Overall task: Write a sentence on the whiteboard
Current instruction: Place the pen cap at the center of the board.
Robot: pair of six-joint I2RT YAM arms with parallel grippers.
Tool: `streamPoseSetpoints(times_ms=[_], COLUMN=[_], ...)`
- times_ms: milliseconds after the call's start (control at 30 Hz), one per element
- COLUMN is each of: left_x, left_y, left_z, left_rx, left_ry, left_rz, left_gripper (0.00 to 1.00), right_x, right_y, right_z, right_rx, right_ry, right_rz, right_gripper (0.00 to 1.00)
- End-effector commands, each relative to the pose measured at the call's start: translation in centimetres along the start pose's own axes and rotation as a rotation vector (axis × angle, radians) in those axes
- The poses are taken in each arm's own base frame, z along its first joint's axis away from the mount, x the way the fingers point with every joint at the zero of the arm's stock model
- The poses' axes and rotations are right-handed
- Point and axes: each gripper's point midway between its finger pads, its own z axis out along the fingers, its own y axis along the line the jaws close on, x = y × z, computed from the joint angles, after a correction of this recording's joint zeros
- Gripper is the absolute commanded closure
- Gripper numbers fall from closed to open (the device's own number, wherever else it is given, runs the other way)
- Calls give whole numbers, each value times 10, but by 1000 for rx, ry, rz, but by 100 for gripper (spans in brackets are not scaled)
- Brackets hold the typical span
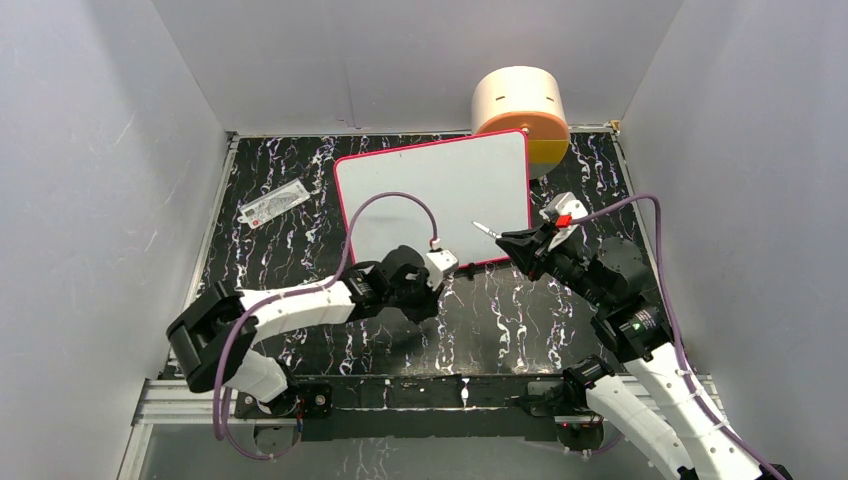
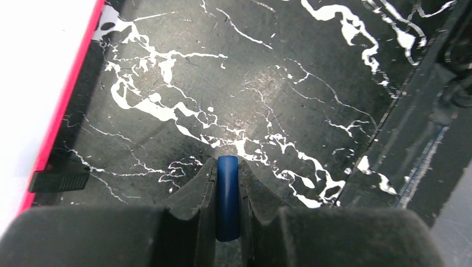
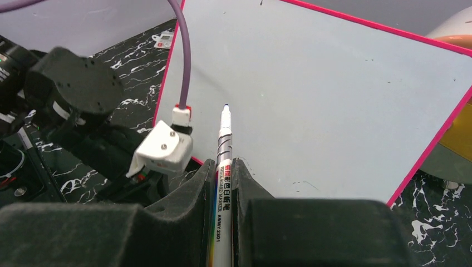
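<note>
The blue cap will go down to the black table next, off the board's near edge, in my left gripper, because that spot is empty.
The whiteboard (image 1: 430,185), white with a pink-red frame, lies flat at the middle back of the table. The sentence is not in view; the board's face (image 3: 334,111) shows only faint specks. My right gripper (image 1: 517,243) (image 3: 224,164) is shut on a white marker (image 3: 224,133) whose blue tip points over the board's near right part. The tip is held well above the board, not touching it. My left gripper (image 1: 420,300) (image 2: 227,164) sits off the board's near edge over the black table, shut on a blue marker cap (image 2: 227,200). The board's frame (image 2: 61,105) runs along the left of the left wrist view.
A beige and orange cylinder (image 1: 520,105) stands at the board's far right corner. A small grey-white packet (image 1: 275,203) lies left of the board. A purple cable (image 1: 390,200) arcs over the board's near left. Grey walls enclose the black marbled table (image 1: 500,320).
</note>
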Motion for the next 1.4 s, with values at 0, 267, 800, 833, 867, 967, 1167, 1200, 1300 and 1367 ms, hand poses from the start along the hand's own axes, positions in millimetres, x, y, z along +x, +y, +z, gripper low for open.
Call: streamPoseSetpoints(times_ms=[0,267,800,833,867,967,1167,1200,1300,1367], left_x=[3,28,35,33,29,19,-11,-18,-36,-47], left_y=[7,3,3,2,1,4,5,5,10,15], left_z=[16,38,37,36,33,27,8,2,-15,-30], left_rx=[-90,-96,-119,-118,-116,-149,-186,-198,-246,-280], left_ry=[-16,41,40,32,22,6,-59,-75,-112,-134], left_rz=[9,23,44,43,42,40,33,34,32,30], left_gripper=[100,100,71,70,69,65,51,48,41,36], right_x=[-9,-6,-5,-4,-4,-5,-10,-11,-14,-15], right_y=[-6,-8,-8,-9,-9,-8,-10,-10,-11,-11], right_z=[0,2,3,4,4,4,4,4,4,4], right_rx=[31,37,37,39,40,37,46,48,56,56], right_ry=[-40,-31,-25,-24,-24,-24,-35,-34,-39,-39], right_rz=[-17,-13,-8,-8,-8,-7,-5,-5,-4,-1], right_gripper=[100,100,100,100,100,100,100,100,100,100])
